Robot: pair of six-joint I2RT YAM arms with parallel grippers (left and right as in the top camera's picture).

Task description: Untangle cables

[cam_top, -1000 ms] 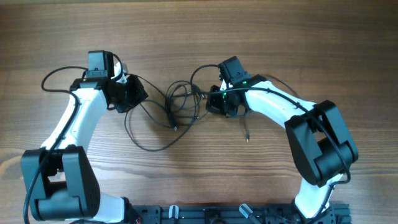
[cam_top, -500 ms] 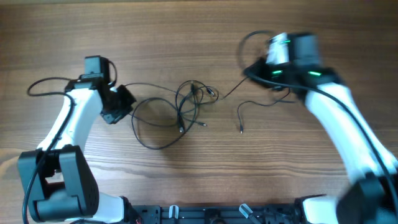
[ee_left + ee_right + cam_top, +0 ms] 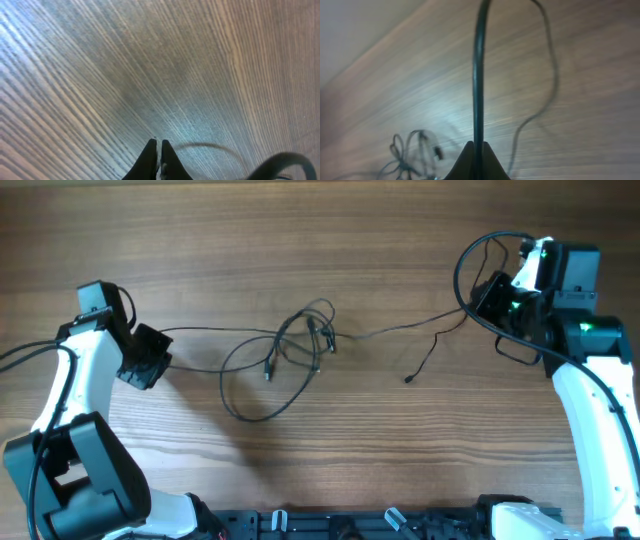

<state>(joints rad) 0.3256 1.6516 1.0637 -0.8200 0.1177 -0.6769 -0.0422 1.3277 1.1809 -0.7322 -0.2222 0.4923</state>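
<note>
My left gripper eases toward the knot (image 3: pixel 162 145) next, then opens, since the piece of cable is stretched.
The cables (image 3: pixel 300 335) lie as a loose knot of thin black loops at mid-table, with small plug ends sticking out. One strand runs taut leftward to my left gripper (image 3: pixel 155 345), which is shut on it. Another strand stretches right to my right gripper (image 3: pixel 475 305), also shut on a cable, and a loose end (image 3: pixel 408 380) dangles below it. In the left wrist view the shut left gripper (image 3: pixel 156 150) pinches a thin wire (image 3: pixel 210 145) that arcs off right. In the right wrist view a black cable (image 3: pixel 478 75) rises from the shut right gripper (image 3: pixel 477 147), and the knot (image 3: pixel 415 150) lies lower left.
The thicker black cables of the arms (image 3: pixel 462 265) loop beside each wrist, one at the left table edge (image 3: pixel 30 355) and one above the right gripper. The arm bases and a black rail (image 3: pixel 330 525) line the near edge.
Both arms have swung outward, left arm to the left and right arm far to the right. The strands they hold have pulled straighter, and the bundle has drawn tighter between them.
</note>
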